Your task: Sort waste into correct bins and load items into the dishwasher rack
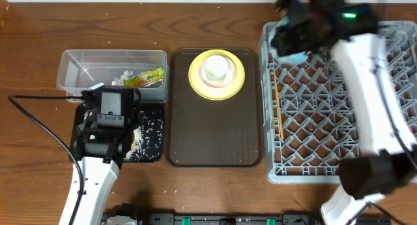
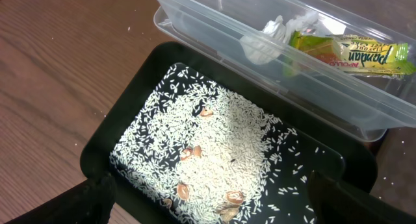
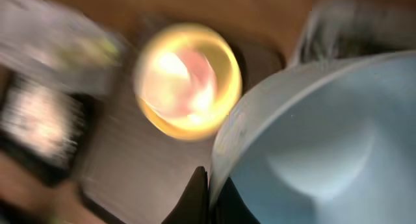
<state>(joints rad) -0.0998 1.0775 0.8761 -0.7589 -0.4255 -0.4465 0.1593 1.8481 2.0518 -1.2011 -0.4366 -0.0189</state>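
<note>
My right gripper still holds the light blue bowl above the grey rack. It needs to tilt the bowl on edge next, then lower it into the grey rack's far corner (image 3: 351, 37).
My left gripper (image 1: 109, 118) (image 2: 211, 211) is open and empty, low over the black tray (image 1: 153, 153) (image 2: 140, 74), which holds white rice grains (image 2: 214, 133) (image 1: 151, 128). Behind it the clear tub (image 1: 78, 62) (image 2: 214, 29) holds the snack wrapper (image 1: 147, 76) (image 2: 351, 52) and white tissue (image 1: 121, 77) (image 2: 273, 34). My right gripper (image 1: 290, 39) (image 3: 209, 195) is shut on the rim of the light blue bowl (image 1: 294, 56) (image 3: 318, 152), above the far left corner of the grey rack (image 1: 339, 114). The yellow plate (image 1: 195, 75) (image 3: 153, 110) carries the pink bowl (image 1: 217, 68) (image 3: 192, 78). Chopsticks (image 1: 277, 107) lie in the rack.
The plate stands at the far end of a large dark brown serving tray (image 1: 215, 130) between the bins and the rack. A black cable (image 1: 39, 124) runs across the wooden table at the left. A few brown bits lie among the rice. The right wrist view is blurred.
</note>
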